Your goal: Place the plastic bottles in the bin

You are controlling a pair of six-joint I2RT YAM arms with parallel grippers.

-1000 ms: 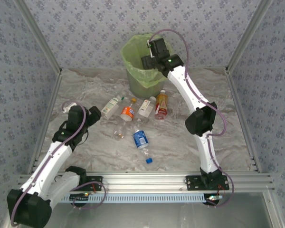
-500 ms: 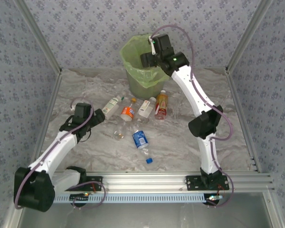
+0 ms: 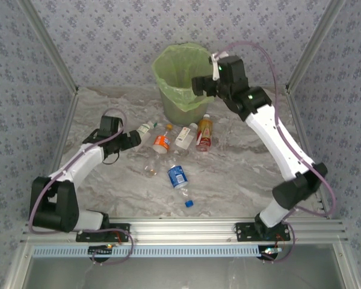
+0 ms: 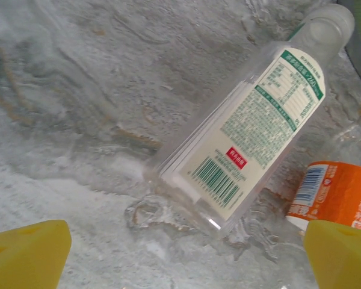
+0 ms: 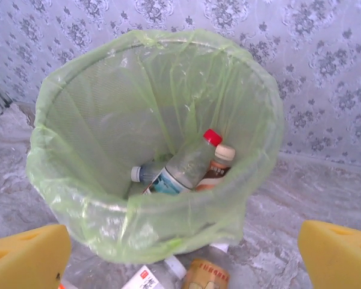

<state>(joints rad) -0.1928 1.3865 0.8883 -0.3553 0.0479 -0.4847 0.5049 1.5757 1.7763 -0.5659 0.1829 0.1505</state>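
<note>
I will move my left gripper outward and down and turn it, so its fingers are on both sides of the green-labelled bottle's label point(image 3: 145, 129) point(image 4: 266, 123), because the bottle lies slanted ahead of my open fingers.
The bin point(image 3: 179, 90), lined with a light-green bag, stands at the back of the table. In the right wrist view the bin point(image 5: 156, 42) holds a red-capped bottle point(image 5: 189, 165), a brown-labelled bottle point(image 5: 219, 164) and a white-capped one point(image 5: 145, 173). My right gripper point(image 3: 200, 85) hovers open and empty by the bin's right rim, and appears as the right gripper point(image 5: 186, 259). Several bottles lie before the bin: green-labelled point(image 3: 145, 129), orange-labelled point(image 3: 162, 142), white-labelled point(image 3: 185, 136), red-and-yellow point(image 3: 204, 133) and blue-labelled. My left gripper point(image 3: 133, 139) is open, its fingers apart just short of the green-labelled bottle point(image 4: 253, 132); the left gripper point(image 4: 183, 265) holds nothing.
The blue-labelled bottle, its blue cap point(image 3: 189, 203) on, lies near the front of the marble table point(image 3: 240, 174). The orange-labelled bottle point(image 4: 340, 195) lies close to the right of the green-labelled one. Patterned walls and metal posts enclose the table on three sides.
The right gripper has opened wider and drawn back rightward from above the bin. The left arm has reached forward and right, up to the green-labelled bottle.
</note>
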